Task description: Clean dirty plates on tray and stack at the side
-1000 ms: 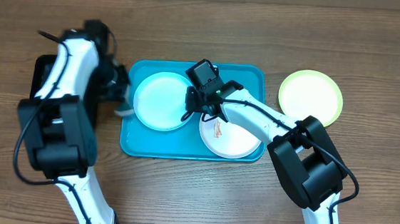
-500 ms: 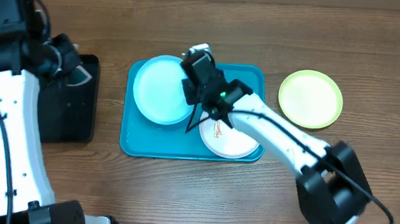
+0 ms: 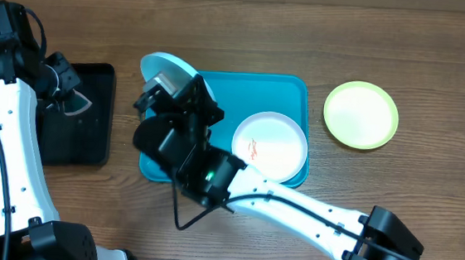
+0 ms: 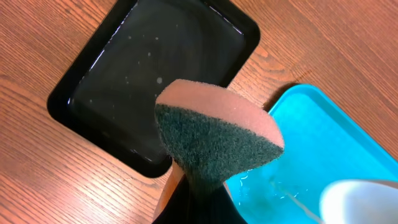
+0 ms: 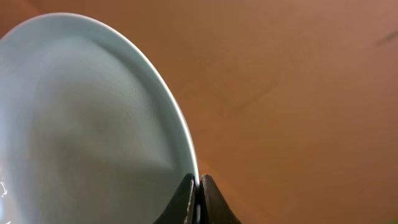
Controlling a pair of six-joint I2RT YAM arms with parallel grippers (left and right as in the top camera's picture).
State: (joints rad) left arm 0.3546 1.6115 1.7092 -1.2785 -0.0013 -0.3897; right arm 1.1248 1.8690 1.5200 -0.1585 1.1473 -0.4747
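Next, my right gripper crosses to the clean yellow-green plate (image 3: 361, 115) below it, to its right in the overhead view. It then lowers and releases the light blue plate's rim to stack.
My right gripper (image 3: 163, 88) is shut on the rim of the light blue plate (image 3: 158, 63) and holds it tilted, high above the left end of the turquoise tray (image 3: 252, 88). In the right wrist view the fingertips (image 5: 186, 196) pinch the plate's edge (image 5: 93, 124). The white plate (image 3: 269, 147), with an orange-red smear, lies on the tray's right half. The yellow-green plate (image 3: 361, 114) lies on the table to the right of the tray. My left gripper (image 3: 73, 98) is shut on a sponge (image 4: 214, 134) with a green scouring face, above the black tray's right edge.
A black rectangular tray (image 3: 72, 138) lies left of the turquoise tray; it also shows in the left wrist view (image 4: 155, 74), wet inside. The turquoise tray's corner (image 4: 323, 143) holds water drops. My raised right arm (image 3: 293, 205) hides the tray's front left.
My right gripper has lifted the light blue plate off the tray, up and to the left. My left gripper has carried the sponge left, from beside the tray to over the black tray.
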